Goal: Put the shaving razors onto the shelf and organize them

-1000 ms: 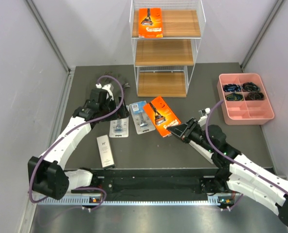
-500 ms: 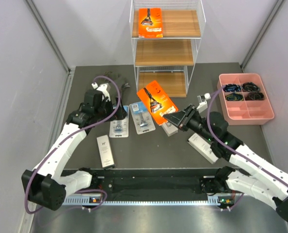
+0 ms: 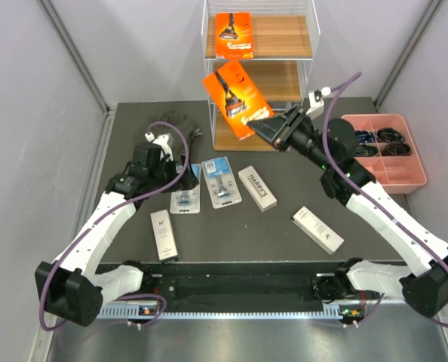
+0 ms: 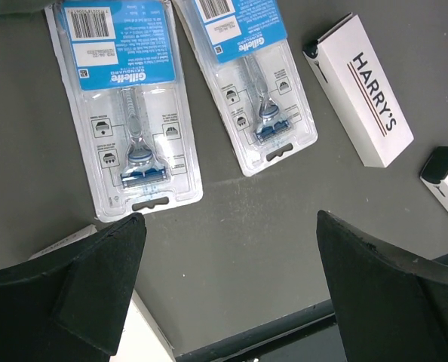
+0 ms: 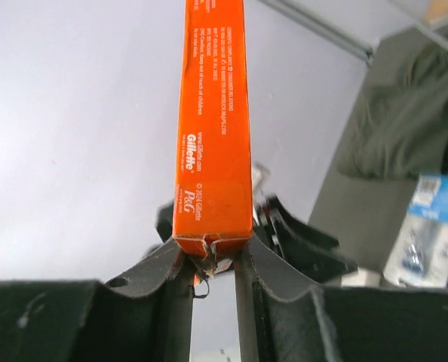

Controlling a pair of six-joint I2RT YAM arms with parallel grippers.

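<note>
My right gripper rises outward next, sets the orange box onto the bare half of the top level (image 3: pixel 274 36) and releases it, since that spot stands empty.
My right gripper (image 3: pixel 269 128) is shut on a flat orange razor box (image 3: pixel 235 98) and holds it in the air before the white wire shelf (image 3: pixel 307 72), near its middle tier. In the right wrist view the box (image 5: pixel 213 113) stands edge-on between my fingers (image 5: pixel 171 286). A second orange box (image 3: pixel 234 35) lies on the top tier. Two blue blister packs (image 3: pixel 185 194) (image 3: pixel 221 181) and three white boxes (image 3: pixel 256 188) (image 3: pixel 317 229) (image 3: pixel 163 235) lie on the table. My left gripper (image 4: pixel 230 226) is open and empty, above the table just short of the blister packs (image 4: pixel 130 113) (image 4: pixel 254 75).
A pink compartmented tray (image 3: pixel 382 177) with dark items stands at the right. A dark cloth (image 3: pixel 175 124) lies at the back left. The Harry's box (image 4: pixel 363 90) lies right of the blister packs. Grey walls close in both sides.
My right gripper has lifted the orange box off the table and carried it up and back to the shelf front. The left arm has hardly moved.
</note>
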